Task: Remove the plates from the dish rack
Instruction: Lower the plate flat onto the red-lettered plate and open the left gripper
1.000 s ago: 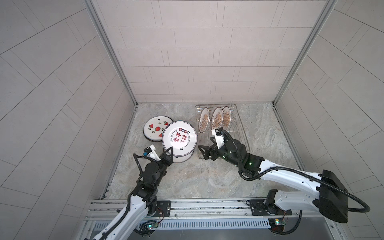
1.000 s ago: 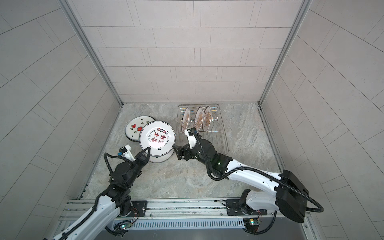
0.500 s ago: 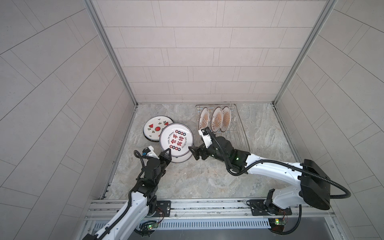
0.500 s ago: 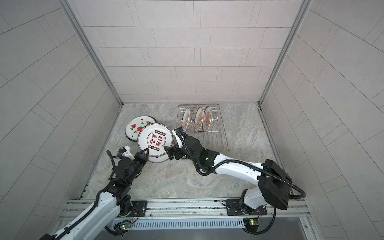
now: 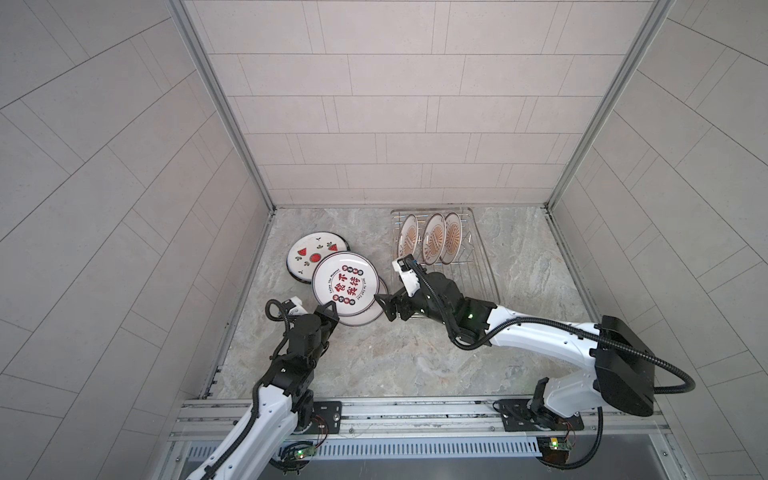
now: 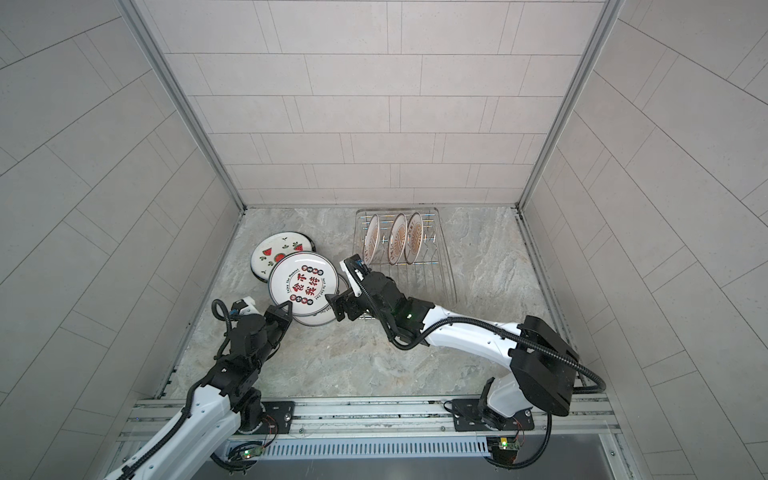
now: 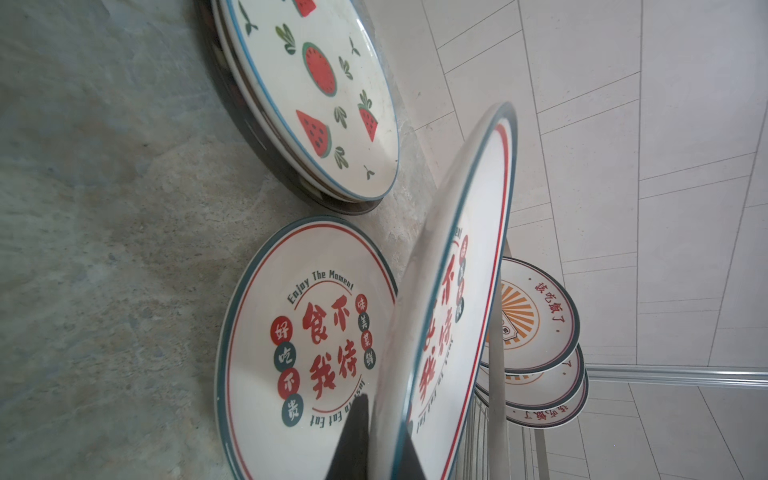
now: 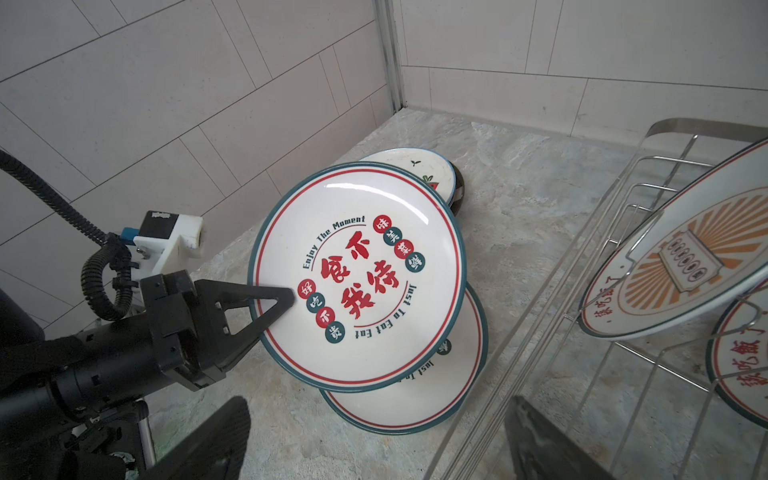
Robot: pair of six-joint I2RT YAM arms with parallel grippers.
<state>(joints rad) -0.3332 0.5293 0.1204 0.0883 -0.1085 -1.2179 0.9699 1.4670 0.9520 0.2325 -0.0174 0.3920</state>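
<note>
The held plate will next go down toward the table in my left gripper, which will stack it and release the plate's rim. The matching plate [image 5: 365, 317] lies flat below it.
My left gripper [image 5: 332, 318] [image 8: 286, 297] is shut on the near rim of a white plate with red characters [image 5: 345, 284] [image 6: 302, 284] [image 8: 357, 270]. It hangs tilted just above a matching plate [image 8: 415, 395] [image 7: 299, 332] lying on the table. The held rim sits between my left gripper's [image 7: 384, 453] fingers. A watermelon plate [image 5: 311, 255] [image 7: 316, 104] lies behind them. My right gripper [image 5: 383, 308] [image 6: 334, 307] [image 8: 378, 415] stands open beside the held plate's right edge, holding nothing. The dish rack [image 5: 482, 249] [image 8: 615, 232] holds three upright orange-sunburst plates [image 5: 434, 237] [image 8: 685, 257].
The watermelon plate rests on top of other stacked plates with a dark rim [image 7: 266, 137]. Tiled walls close in the marble table [image 5: 395, 357] on three sides; the left wall [image 5: 232, 249] runs close to the plates. The rack's front left corner lies under my right arm.
My right gripper, open throughout, has slid left from the rack's front to the held plate's edge. The left gripper has carried the plate slightly left and lower over the plate beneath.
</note>
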